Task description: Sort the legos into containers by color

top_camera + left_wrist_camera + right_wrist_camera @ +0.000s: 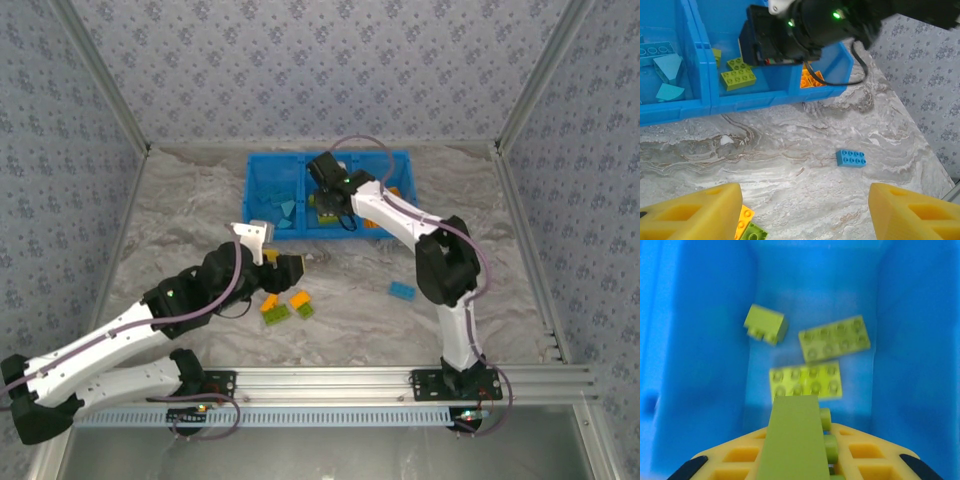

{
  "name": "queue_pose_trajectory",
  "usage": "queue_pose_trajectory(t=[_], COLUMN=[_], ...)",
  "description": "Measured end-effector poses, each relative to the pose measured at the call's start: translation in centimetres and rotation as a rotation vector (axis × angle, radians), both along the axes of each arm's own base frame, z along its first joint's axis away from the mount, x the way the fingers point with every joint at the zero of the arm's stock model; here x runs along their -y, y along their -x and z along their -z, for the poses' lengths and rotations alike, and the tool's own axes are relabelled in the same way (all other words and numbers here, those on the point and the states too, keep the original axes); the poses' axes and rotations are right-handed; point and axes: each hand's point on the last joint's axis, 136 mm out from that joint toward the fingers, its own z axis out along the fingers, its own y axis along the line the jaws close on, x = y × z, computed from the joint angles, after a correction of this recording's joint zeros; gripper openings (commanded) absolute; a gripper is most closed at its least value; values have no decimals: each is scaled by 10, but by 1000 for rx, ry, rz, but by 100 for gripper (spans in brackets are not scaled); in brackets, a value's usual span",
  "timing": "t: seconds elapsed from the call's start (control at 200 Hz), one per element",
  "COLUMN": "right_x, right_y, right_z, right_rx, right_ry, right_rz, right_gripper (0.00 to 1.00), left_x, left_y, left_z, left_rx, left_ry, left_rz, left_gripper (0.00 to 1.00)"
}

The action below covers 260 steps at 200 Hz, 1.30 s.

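The matching brick goes outward and down with my right gripper to the bottom of the blue bin's middle section next for release, as lime green bricks lie there.
The long blue bin (252,200) stands at the back of the table. My right gripper (326,200) hangs over its middle compartment (700,340), shut on a lime green brick (792,440). Three lime green bricks (806,382) lie on the floor below. In the left wrist view light blue pieces (665,70) fill the left compartment and an orange brick (809,80) sits in the right one. My left gripper (802,215) is open above bare table, level with a loose blue brick (851,158) ahead to its right. Orange and green bricks (285,305) lie under it.
The right arm (445,260) arches over the table's right half, its black wrist (790,35) hiding part of the bin in the left wrist view. Patterned walls close in the table at the back and both sides.
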Motion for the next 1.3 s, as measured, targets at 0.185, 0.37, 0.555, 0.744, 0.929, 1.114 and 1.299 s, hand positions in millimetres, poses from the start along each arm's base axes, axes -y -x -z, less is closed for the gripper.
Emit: queue_pose_trajectory(t=[0.185, 0.37, 0.555, 0.744, 0.929, 1.114, 1.299], right_x=[-5, -6, -2, -3, -2, 5, 34], right_y=[-54, -82, -85, -85, -83, -75, -38], right_z=[11, 32, 54, 54, 39, -32, -134], right_rx=[33, 20, -22, -25, -13, 80, 241], right_ry=[-17, -36, -23, -23, -29, -63, -108], right_rz=[9, 18, -1, -18, -17, -10, 19], right_gripper=[20, 25, 41, 50, 51, 51, 50], left_x=[1, 1, 2, 6, 7, 9, 27], left_y=[-1, -1, 0, 2, 3, 2, 0], left_z=[2, 2, 4, 5, 5, 9, 25], left_rx=[-4, -4, -10, -19, -19, -31, -80], left_ry=[-5, -5, -9, -7, -7, -15, -59], left_rz=[0, 0, 4, 17, 21, 21, 50], left_gripper=[68, 68, 67, 67, 67, 68, 68])
